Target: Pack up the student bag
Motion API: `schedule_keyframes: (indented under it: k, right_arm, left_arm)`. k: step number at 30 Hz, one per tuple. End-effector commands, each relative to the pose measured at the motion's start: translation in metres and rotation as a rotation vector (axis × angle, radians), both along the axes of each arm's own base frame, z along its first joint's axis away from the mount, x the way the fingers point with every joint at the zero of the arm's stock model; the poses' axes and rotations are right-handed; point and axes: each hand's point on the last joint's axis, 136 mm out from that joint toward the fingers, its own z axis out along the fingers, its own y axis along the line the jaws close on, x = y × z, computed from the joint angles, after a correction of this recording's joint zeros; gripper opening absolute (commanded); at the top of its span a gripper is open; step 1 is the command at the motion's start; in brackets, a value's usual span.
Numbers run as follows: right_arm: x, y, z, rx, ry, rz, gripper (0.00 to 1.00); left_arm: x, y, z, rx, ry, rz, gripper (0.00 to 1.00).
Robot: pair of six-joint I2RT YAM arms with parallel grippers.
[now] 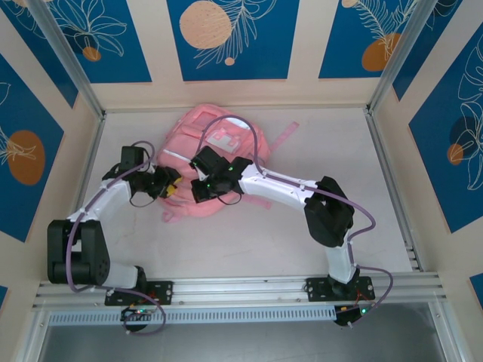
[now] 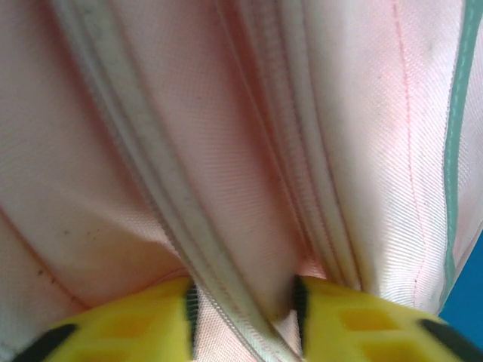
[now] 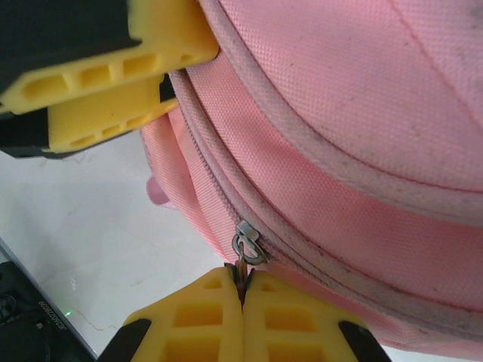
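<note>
My right gripper draws the metal pull (image 3: 249,247) away from my left gripper and outward along the curved zipper line (image 3: 355,292) next, and releases it, as the zipper continues beyond.
The student bag (image 1: 192,132), pink with white zipper lines, lies at the middle back of the table. My left gripper (image 1: 172,190) sits at its lower left edge. In the left wrist view a fold of bag fabric (image 2: 226,113) with a zipper line fills the gap of the left gripper (image 2: 245,302), which is shut on it. My right gripper (image 1: 202,188) is at the bag's near edge. It (image 3: 243,290) is shut on the metal zipper pull (image 3: 249,247) of the bag (image 3: 362,113). The left gripper's yellow fingers (image 3: 106,75) show at the upper left, against the bag's seam.
The white tabletop (image 1: 324,151) is fenced by aluminium posts and blue patterned walls. A pink strap (image 1: 283,136) trails off the bag to the right. A purple cable (image 1: 253,132) loops over the bag. The arm bases stand on the front rail (image 1: 241,290).
</note>
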Motion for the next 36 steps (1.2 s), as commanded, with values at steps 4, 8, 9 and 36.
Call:
schedule_keyframes:
  k: [4, 8, 9, 36]
  right_arm:
    - [-0.012, -0.041, 0.0, -0.091, -0.05, 0.008, 0.0]
    - [-0.006, -0.087, -0.014, -0.198, -0.082, -0.034, 0.0]
    - [0.0, -0.1, -0.017, -0.23, -0.095, -0.054, 0.0]
    - [0.094, -0.241, 0.001, -0.394, -0.083, -0.326, 0.1]
  left_arm:
    - [0.001, 0.012, -0.016, 0.086, 0.021, 0.004, 0.11]
    - [-0.002, 0.016, -0.018, 0.12, 0.02, -0.006, 0.07]
    - [-0.003, 0.017, -0.018, 0.126, 0.019, -0.009, 0.07]
    - [-0.025, 0.007, 0.072, 0.273, -0.233, -0.271, 0.49]
